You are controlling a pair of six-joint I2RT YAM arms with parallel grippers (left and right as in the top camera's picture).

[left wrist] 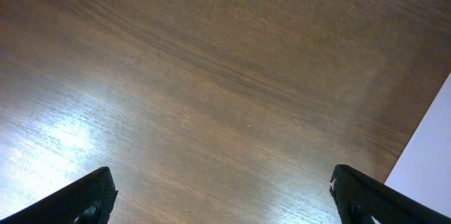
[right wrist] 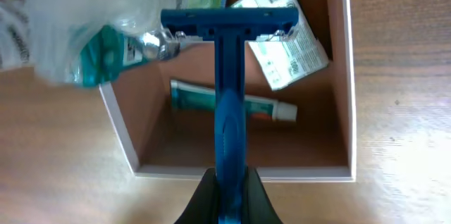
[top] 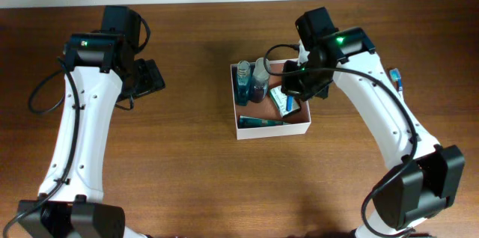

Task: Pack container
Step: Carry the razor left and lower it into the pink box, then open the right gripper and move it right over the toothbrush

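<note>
Next, the right gripper lowers the razor into the open container toward the small box and toothpaste tube (top: pixel 283 108), then lets go of the razor's handle.
The container (top: pixel 273 131) is a square white-walled box with a pinkish-brown inside, at mid-table. Inside lie a teal toothpaste tube (right wrist: pixel 232 102), a small green-and-white box (right wrist: pixel 289 48) and two bottles (top: pixel 251 81). My right gripper (right wrist: pixel 230 192) is shut on the handle of a blue razor (right wrist: pixel 230 69). It holds the razor over the container's right part, head pointing inward above the box's floor. Far to the left, my left gripper (left wrist: pixel 225 203) hangs open over bare wood, with nothing between its fingers (left wrist: pixel 77 201).
A small blue thing (top: pixel 397 79) lies on the table right of the container. A clear bottle of teal liquid (right wrist: pixel 91 48) stands blurred at the box's far corner. The left wrist view shows the container's white outer wall at its right edge.
</note>
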